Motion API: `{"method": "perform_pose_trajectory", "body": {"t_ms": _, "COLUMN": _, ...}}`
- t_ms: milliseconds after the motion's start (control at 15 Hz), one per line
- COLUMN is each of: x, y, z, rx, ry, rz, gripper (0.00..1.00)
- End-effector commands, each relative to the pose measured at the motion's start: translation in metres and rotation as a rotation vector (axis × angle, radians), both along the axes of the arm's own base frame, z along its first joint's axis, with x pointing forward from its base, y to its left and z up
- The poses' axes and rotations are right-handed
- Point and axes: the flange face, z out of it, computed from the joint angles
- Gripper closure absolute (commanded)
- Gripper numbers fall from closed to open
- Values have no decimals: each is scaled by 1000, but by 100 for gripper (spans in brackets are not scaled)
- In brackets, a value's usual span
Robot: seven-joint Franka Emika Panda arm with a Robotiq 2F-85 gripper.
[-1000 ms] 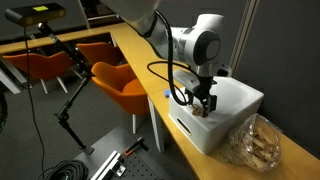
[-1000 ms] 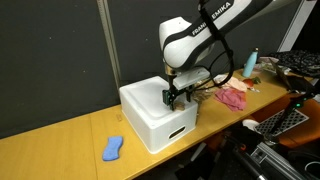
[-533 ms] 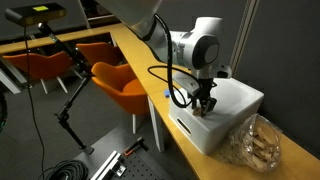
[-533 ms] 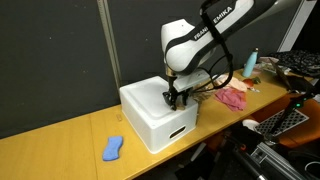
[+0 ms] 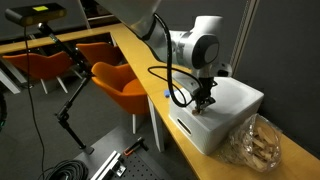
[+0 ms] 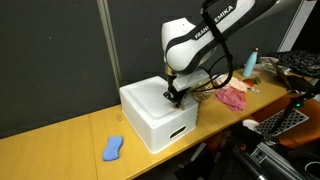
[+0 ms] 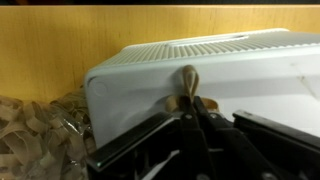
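My gripper will next go up, carry the tan piece (image 7: 187, 78) down over the clear plastic bag (image 7: 42, 136) and let go of it, because the bag is to my gripper's left in the wrist view.
A white box (image 5: 232, 105) (image 6: 150, 110) stands on the wooden table (image 6: 60, 150). My gripper (image 5: 205, 104) (image 6: 171, 97) points down at the box's top near its edge. In the wrist view the gripper (image 7: 190, 103) is shut, its two dark fingers pressed together on a thin tan piece (image 7: 187, 78) that sticks out past the tips over the white box (image 7: 240, 65). A wider tan part shows on both sides of the tips. The piece looks like a rubber band.
A clear plastic bag of brown pieces (image 5: 255, 140) (image 7: 40, 135) lies against the box. A blue object (image 6: 113, 148), a pink cloth (image 6: 233, 97) and a blue bottle (image 6: 251, 62) are on the table. Orange chairs (image 5: 120, 82) stand beyond its edge.
The gripper's jaws have gone from wide open to shut on the tan piece. The arm has stayed over the same spot on the box.
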Motion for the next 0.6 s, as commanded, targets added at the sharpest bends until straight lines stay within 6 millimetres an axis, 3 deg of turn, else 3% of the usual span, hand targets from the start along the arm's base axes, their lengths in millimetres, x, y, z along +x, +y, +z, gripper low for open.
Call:
{"method": "perform_pose_trajectory", "body": {"t_ms": 0, "x": -7, "y": -3, "z": 32, "rx": -7, "ry": -41, "rz": -25, "gripper": 99}}
{"method": "perform_pose_trajectory", "body": {"t_ms": 200, "x": -7, "y": -21, "z": 67, "rx": -21, "ry": -84, "rz": -57, "gripper": 99}}
{"method": "perform_pose_trajectory", "body": {"t_ms": 533, "x": -8, "y": -89, "z": 120, "rx": -65, "ry": -157, "rz": -144, "gripper": 99}}
